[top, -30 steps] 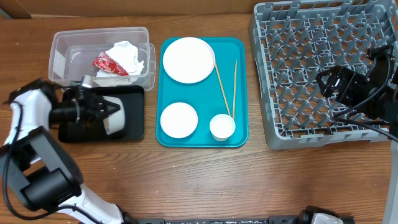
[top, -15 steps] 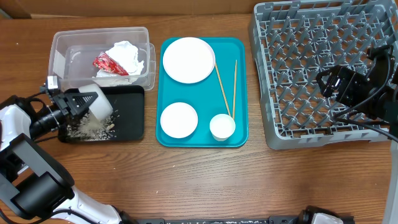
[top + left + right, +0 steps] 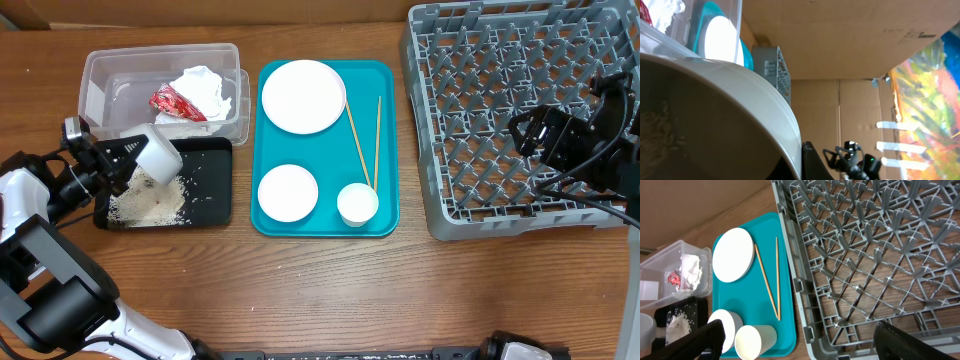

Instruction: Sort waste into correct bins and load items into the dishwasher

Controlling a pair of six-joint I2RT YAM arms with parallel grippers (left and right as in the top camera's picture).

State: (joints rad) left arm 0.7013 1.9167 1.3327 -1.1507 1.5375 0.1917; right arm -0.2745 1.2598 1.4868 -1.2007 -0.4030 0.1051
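Observation:
The bare teal patch between plate [image 3: 303, 96] and cup lies to my left gripper's right in the overhead view: I will carry the bowl there, turn it upright and release.
My left gripper [image 3: 128, 160] is shut on a small white bowl [image 3: 158, 155], tipped over the black tray [image 3: 215, 195]; loose rice [image 3: 150, 200] lies piled in the tray. In the left wrist view the bowl's rim [image 3: 765, 100] fills the lower left of the frame. The clear tub [image 3: 100, 85] holds the red wrapper [image 3: 175, 102] and white napkin [image 3: 205, 88]. On the teal tray [image 3: 385, 215] lie a plate [image 3: 303, 96], a smaller dish [image 3: 288, 192], a cup [image 3: 357, 204] and two chopsticks [image 3: 362, 140]. My right gripper [image 3: 800, 342] is open over the grey dish rack [image 3: 500, 130].
The teal tray sits between the black tray and the rack. The right wrist view shows the rack's left edge [image 3: 800, 287], the cup [image 3: 755, 341] and chopsticks [image 3: 770, 280]. Bare wooden table lies in front.
The left gripper tilted the bowl over the black tray and rice poured out into a growing pile. The right arm has not moved.

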